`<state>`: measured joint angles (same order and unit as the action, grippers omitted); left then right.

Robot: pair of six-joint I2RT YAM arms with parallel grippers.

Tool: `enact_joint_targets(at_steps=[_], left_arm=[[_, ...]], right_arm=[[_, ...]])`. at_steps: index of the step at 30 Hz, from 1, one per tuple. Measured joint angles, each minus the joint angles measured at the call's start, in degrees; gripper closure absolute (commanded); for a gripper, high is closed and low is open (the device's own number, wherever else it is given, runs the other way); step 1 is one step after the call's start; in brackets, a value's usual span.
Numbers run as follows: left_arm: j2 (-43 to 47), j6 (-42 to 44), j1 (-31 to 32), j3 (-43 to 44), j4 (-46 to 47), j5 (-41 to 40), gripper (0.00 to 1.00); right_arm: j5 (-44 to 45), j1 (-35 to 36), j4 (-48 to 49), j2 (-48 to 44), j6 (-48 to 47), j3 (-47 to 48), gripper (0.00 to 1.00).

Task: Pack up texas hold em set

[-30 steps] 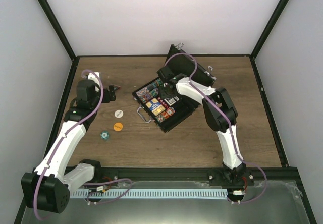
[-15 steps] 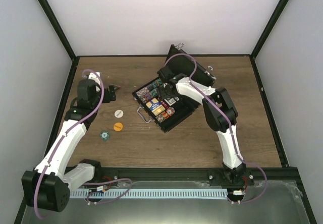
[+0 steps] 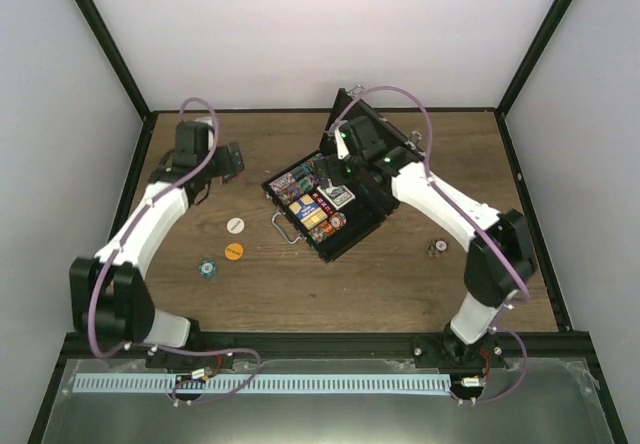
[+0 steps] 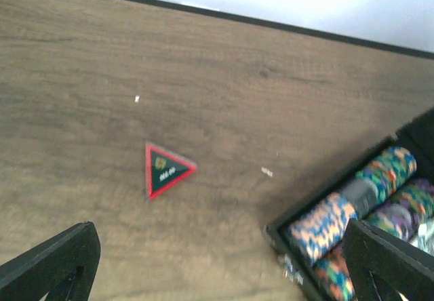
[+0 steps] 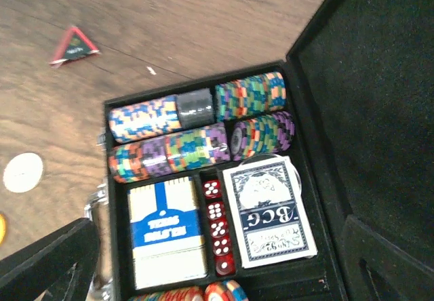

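Observation:
My left gripper lowers over the red-edged triangular plaque next and closes across its sides. The plaque lies loose on the wood outside the case [image 3: 345, 239].
The black case [image 3: 345, 239] lies open mid-table, its lid [image 3: 392, 142] standing up at the back. Inside it are rows of multicoloured chips [image 5: 196, 121], a blue-backed deck [image 5: 268, 213], a white and blue card box [image 5: 166, 233] and red dice [image 5: 218, 230]. My right gripper [image 3: 331, 172] [image 5: 217, 274] hangs open above the tray with nothing in it. A white button [image 3: 234, 225], an orange button [image 3: 234, 252] and a teal chip [image 3: 207, 268] lie left of the case. My left gripper [image 3: 232, 162] [image 4: 220, 274] is open over bare wood beside the case's corner [image 4: 291, 236].
A red-edged green triangular plaque [image 4: 166, 169] [image 5: 73, 45] lies on the wood behind the case's left corner. One small loose chip [image 3: 436, 249] sits to the right of the case. The case's silver handle [image 3: 284, 228] sticks out toward the buttons. Black frame posts border the table.
My right gripper opened and pulled back above the case, leaving the blue-backed deck in its slot. The left arm swung toward the back of the table. The right arm's elbow moved right.

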<state>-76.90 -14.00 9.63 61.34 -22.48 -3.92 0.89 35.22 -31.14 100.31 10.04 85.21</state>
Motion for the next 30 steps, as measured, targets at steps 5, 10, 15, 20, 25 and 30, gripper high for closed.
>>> enact_joint_targets(at_steps=[5, 10, 15, 20, 25, 30], left_arm=[[-13.55, -1.4, -0.76, 10.88, -2.32, -0.72, 0.0], [-25.81, -1.86, -2.43, 18.69, -5.49, -1.27, 0.0], [-35.98, -2.05, -4.24, 23.54, -7.23, -0.46, 0.0], [-41.22, -2.1, -5.4, 26.32, -8.9, -0.28, 0.01], [-43.71, -1.73, -6.21, 28.44, -9.18, 0.37, 0.03], [-45.68, -0.33, -6.45, 29.33, -9.53, 0.52, 0.11]], right_arm=[[-2.78, 0.0, 5.86, -10.43, -0.83, -10.03, 0.0], [-2.99, 0.0, 8.96, -18.93, -1.05, -19.08, 0.0], [-2.99, 0.0, 12.37, -26.62, -1.03, -22.67, 0.0], [-3.02, 0.0, 14.73, -29.9, -1.01, -23.85, 0.0], [-3.08, 0.0, 15.04, -29.86, -0.79, -25.44, 0.0], [-3.3, 0.0, 15.08, -29.49, -0.35, -26.1, 0.0]])
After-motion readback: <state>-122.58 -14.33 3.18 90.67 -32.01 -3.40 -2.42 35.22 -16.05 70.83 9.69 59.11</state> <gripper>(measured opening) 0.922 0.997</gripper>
